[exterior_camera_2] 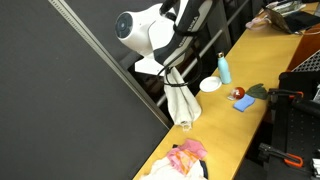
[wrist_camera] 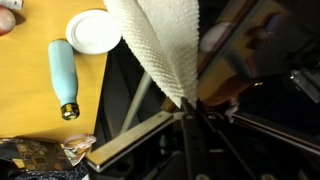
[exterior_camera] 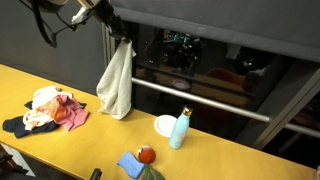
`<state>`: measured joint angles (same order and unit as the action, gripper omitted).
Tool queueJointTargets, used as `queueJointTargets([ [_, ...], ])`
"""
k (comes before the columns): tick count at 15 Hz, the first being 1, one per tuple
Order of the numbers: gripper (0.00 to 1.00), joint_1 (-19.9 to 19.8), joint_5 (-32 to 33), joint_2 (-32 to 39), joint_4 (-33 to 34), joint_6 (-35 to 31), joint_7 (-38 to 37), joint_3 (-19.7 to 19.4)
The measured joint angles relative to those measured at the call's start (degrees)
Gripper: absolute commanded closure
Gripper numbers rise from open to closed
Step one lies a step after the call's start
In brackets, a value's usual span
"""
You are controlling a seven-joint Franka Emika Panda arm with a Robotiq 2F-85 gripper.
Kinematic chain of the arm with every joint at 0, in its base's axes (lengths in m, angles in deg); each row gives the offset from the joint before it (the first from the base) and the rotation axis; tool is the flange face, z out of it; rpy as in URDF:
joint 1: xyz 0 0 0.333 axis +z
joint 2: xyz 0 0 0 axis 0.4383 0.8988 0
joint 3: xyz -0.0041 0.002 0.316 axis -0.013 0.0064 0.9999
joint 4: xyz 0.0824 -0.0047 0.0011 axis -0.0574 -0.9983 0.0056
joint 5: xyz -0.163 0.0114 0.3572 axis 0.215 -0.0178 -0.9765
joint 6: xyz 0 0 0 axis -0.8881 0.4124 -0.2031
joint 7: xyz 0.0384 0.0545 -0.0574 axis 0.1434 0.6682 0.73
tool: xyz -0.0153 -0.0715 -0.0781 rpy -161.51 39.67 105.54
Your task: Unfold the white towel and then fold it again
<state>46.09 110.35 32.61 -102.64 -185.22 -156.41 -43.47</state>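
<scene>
The gripper brings the towel away from the dark window down onto the bare table between the clothes and blue cloth to release it next, as that part is clear.
The white towel [exterior_camera: 117, 82] hangs in the air from my gripper [exterior_camera: 122, 40], lifted well above the yellow table [exterior_camera: 90, 125]. Its lower end dangles near the table's back edge. It also shows in an exterior view [exterior_camera_2: 178, 100], hanging below my gripper [exterior_camera_2: 172, 68]. In the wrist view the towel [wrist_camera: 160, 45] fills the top centre, a waffle-textured cloth pinched between my gripper's fingers [wrist_camera: 185, 103]. The gripper is shut on the towel.
A heap of pink, red and dark blue clothes [exterior_camera: 50, 110] lies on the table. A light blue bottle [exterior_camera: 179, 129], a white dish [exterior_camera: 165, 125], a small blue cloth [exterior_camera: 131, 165] and a red object [exterior_camera: 145, 153] stand nearby. A dark window [exterior_camera: 200, 60] is behind.
</scene>
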Motion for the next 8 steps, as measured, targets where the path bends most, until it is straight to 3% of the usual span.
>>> queueJointTargets([
  [4, 0.99, -6.1, 0.0, 3.2, 3.6, 0.3, -1.1, 0.1],
  [8, 0.99, -5.9, 0.2, 4.9, 7.0, 4.2, -2.3, 1.1],
])
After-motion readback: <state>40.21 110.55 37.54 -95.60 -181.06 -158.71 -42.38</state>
